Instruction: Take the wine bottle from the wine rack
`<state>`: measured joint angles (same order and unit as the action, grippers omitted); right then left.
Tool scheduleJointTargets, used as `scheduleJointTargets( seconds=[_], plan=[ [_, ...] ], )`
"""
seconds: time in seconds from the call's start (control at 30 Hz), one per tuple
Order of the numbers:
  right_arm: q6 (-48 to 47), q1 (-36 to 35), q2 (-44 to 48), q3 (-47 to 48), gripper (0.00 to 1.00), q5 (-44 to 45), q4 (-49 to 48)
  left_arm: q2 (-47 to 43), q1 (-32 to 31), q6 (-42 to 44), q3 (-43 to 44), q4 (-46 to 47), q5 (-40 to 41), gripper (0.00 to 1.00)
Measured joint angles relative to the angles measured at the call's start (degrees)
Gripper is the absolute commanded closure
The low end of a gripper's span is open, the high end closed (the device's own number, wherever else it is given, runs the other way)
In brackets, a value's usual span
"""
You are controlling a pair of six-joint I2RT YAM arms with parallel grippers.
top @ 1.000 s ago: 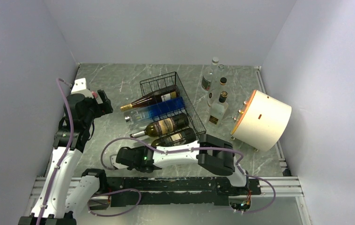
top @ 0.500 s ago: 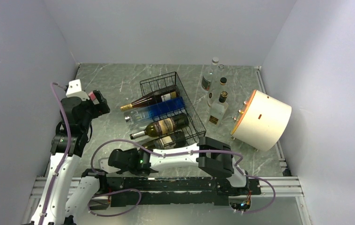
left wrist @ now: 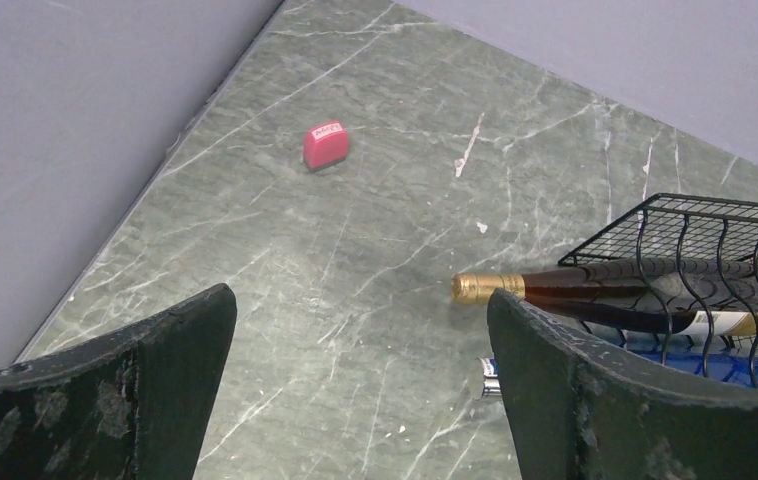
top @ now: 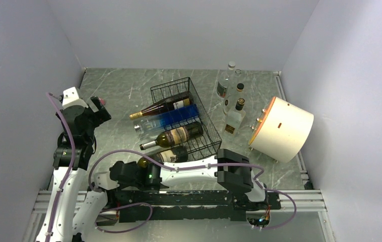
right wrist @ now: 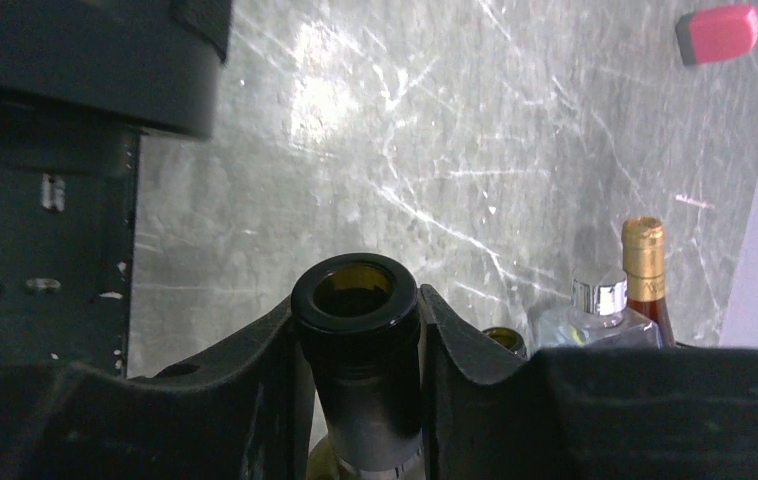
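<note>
The tabletop by the rack is right of my right gripper in the top view, so next my right gripper needs to move up that way, tilting the nearest dark lying bottle upright, then release it.
The black wire wine rack (top: 199,108) lies mid-table and also shows in the left wrist view (left wrist: 700,215). A gold-capped red bottle (top: 161,107), a clear blue bottle (top: 174,119) and a dark labelled bottle (top: 175,136) lie in it. My right gripper (top: 134,169) is shut on the neck of the nearest dark wine bottle (top: 168,155). That bottle lies slid out to the left, with its base at the rack's near corner. In the right wrist view the fingers (right wrist: 455,340) clamp its open-mouthed neck (right wrist: 357,330). My left gripper (top: 97,110) is open and empty in the air, left of the rack.
A pink eraser (left wrist: 325,144) lies near the left wall. Four clear bottles (top: 233,101) stand at the back right beside a tipped white drum (top: 282,128). The black base rail (top: 179,199) runs along the near edge.
My right gripper has drawn the nearest dark bottle leftwards, further out of the rack. My left arm has swung back to the left, away from the rack.
</note>
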<state>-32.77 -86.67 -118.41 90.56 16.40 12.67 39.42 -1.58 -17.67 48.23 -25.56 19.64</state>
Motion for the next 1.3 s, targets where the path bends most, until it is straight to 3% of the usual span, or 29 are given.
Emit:
scheduleJointTargets(
  seconds=[0.27, 0.73, 1.03, 1.2, 1.3],
  plan=[
    [1.01, -1.7, 5.84, -1.36, 1.0, -1.44, -4.39, 0.0, 0.04, -0.13, 0.0, 0.0, 0.17, 0.01],
    [8.96, -0.7, 17.14, -13.94, 1.0, 4.0, -25.42, 0.02, 0.26, -0.13, 0.0, -0.02, 0.07, 0.01],
    [28.37, 8.92, 28.06, -26.73, 1.0, 8.76, -34.91, 0.5, 0.31, -0.07, 0.0, 0.02, -2.73, 0.01],
    [35.36, 11.54, 31.47, -30.88, 1.0, 10.64, -36.39, 1.53, 0.37, 1.05, -0.11, 1.14, -8.92, 0.01],
    [36.35, 11.52, 31.67, -31.23, 0.9, 11.08, -36.65, 3.19, 0.37, 1.25, -0.2, 1.44, -14.51, 0.01]
  ],
)
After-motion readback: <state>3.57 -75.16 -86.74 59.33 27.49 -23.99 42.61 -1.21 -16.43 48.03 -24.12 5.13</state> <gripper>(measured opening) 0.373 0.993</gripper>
